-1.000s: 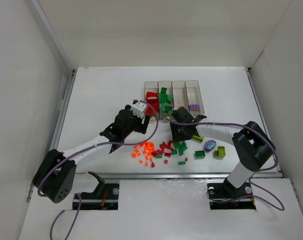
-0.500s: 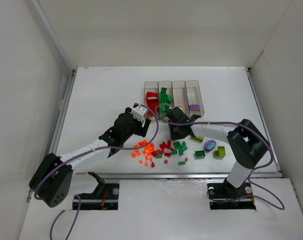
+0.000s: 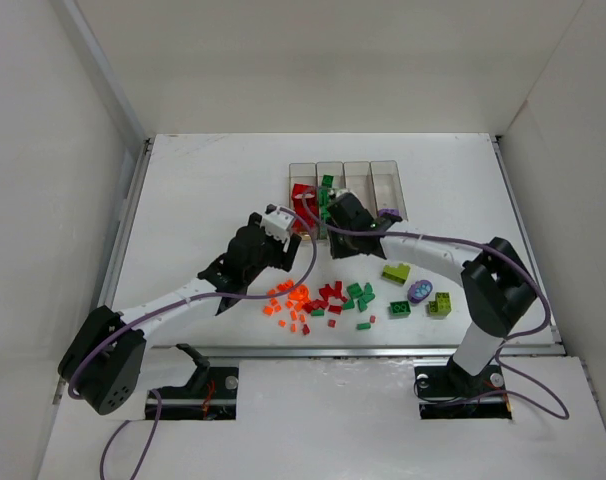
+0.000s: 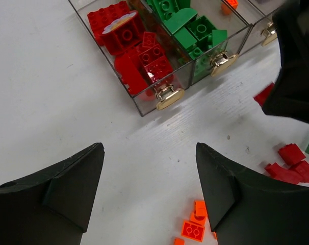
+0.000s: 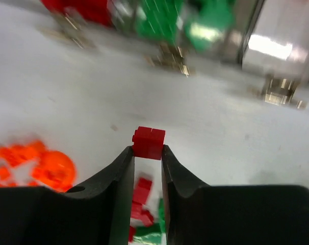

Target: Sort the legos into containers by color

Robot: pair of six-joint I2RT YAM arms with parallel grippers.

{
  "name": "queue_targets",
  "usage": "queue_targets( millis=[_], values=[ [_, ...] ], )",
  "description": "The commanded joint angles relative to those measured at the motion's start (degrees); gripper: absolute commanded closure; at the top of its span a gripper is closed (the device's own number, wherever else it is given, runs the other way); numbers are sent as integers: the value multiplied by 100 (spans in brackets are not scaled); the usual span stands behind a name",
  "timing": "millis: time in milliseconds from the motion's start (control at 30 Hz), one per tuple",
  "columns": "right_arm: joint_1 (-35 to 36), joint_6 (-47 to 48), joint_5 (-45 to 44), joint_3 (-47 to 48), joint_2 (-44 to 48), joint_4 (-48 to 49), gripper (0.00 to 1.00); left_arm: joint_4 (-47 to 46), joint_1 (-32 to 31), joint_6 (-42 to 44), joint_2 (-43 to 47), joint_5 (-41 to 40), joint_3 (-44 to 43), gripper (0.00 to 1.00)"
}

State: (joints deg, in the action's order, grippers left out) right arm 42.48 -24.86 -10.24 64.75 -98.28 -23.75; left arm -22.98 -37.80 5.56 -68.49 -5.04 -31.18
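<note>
Next, my right gripper needs to go outward and to the left in the top view over the red legos, since they already lie in the container beside the green ones.
Four clear containers [image 3: 357, 176] stand in a row at the back. The leftmost [image 4: 144, 106] holds red legos [image 4: 125, 38]. Beside it, another [image 4: 235, 38] holds green ones [image 4: 187, 24]. Loose orange legos [image 3: 291, 300], red legos [image 3: 333, 294] and green legos [image 3: 361, 295] lie scattered in front. My right gripper [image 5: 148, 151] is shut on a small red brick [image 5: 148, 142], held above the table at the bins' near ends [image 3: 335, 222]. My left gripper [image 4: 148, 150] hangs open and empty over bare table just behind the left part of the pile.
Right of the pile lie a lime-yellow brick [image 3: 395, 272], a purple oval piece [image 3: 420, 291], a green block [image 3: 400, 308] and a lime block [image 3: 440, 303]. White walls enclose the table. A metal rail [image 3: 363, 350] runs along its near edge.
My right gripper has closed on the red brick and carried it up and to the left, from the pile toward the bins. The left arm has hardly moved.
</note>
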Motion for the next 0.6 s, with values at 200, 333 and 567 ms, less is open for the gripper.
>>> queue_targets(
  millis=[200, 333, 567],
  values=[
    [-302, 763, 206, 2995, -1181, -138, 98, -434, 473, -644, -129, -1053, -125, 31],
    [-494, 1210, 487, 3851, -1982, -139, 94, -576, 555, -556, -191, -1043, -178, 31],
    [-847, 1370, 944, 4836, -2801, -350, 58, -629, 695, -232, -191, -482, -178, 30]
  ],
)
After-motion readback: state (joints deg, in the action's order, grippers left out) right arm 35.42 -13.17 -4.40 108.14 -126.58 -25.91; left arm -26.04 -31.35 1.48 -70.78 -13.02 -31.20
